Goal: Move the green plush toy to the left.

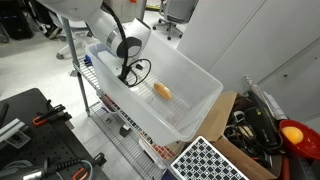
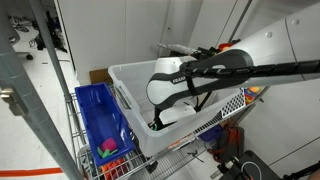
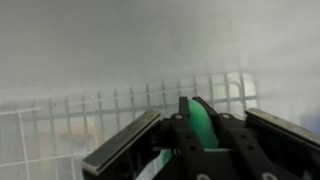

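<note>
My gripper eases down to the bottom of the bin close below it next and opens to release the toy, since the bin's end is near.
In the wrist view my gripper is shut on the green plush toy, a narrow strip of green showing between the black fingers. Behind it are the bin's translucent wall and the wire rack grid. In both exterior views the arm reaches down into a white translucent plastic bin on a wire rack. The gripper hangs low at the bin's near-left end. The toy itself is hidden in the first exterior view; a small bit of it shows at the gripper in the second. An orange object lies on the bin floor to the right of the gripper.
The bin walls stand close round the gripper. A blue bin with small coloured items stands beside the white one. A cardboard box of tools and a black-and-white checkerboard panel lie to the right of the rack.
</note>
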You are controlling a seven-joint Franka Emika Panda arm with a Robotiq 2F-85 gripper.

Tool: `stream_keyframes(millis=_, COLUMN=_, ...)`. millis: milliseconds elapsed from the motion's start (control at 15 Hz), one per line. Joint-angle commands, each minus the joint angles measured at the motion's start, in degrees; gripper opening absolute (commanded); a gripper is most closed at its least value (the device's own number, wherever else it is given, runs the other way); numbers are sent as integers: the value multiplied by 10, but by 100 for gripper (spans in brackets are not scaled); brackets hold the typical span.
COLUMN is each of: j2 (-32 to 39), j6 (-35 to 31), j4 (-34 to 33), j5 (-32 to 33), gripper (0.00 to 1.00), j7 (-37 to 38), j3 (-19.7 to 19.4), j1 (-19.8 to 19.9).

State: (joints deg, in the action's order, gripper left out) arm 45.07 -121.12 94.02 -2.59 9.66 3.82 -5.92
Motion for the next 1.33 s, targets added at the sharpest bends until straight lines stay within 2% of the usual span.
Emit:
stream_keyframes(millis=0, j2=2, j6=-42, j4=33, j5=-14, gripper=3, j7=-26, j3=0, j1=13)
stream_keyframes(millis=133, j2=9, j6=-62, j4=42, j5=-10, gripper=3, j7=-30, j3=-3, j1=15)
stream_keyframes(millis=200, j2=14, j6=-67, j4=43, j5=-7, gripper=25, j7=-29, j3=-5, j1=14)
stream_keyframes(millis=267, j2=19, j6=-71, j4=42, j5=-6, gripper=39, j7=-27, j3=-7, j1=13)
stream_keyframes(millis=533, j2=18, j6=-74, j4=39, j5=-3, gripper=67, j7=-28, j3=-9, j1=12)
stream_keyframes(millis=800, j2=-34, j6=-63, j4=63, j5=6, gripper=97, j7=-36, j3=-16, j1=15)
stream_keyframes(millis=1067, j2=-126, j6=-3, j4=84, j5=-11, gripper=100, j7=-53, j3=-16, j1=36)
stream_keyframes(millis=1133, j2=-62, j6=-31, j4=47, j5=0, gripper=100, j7=-36, j3=-21, j1=21)
stream_keyframes(millis=1267, j2=-105, j6=-5, j4=59, j5=-1, gripper=100, j7=-40, j3=-22, j1=30)
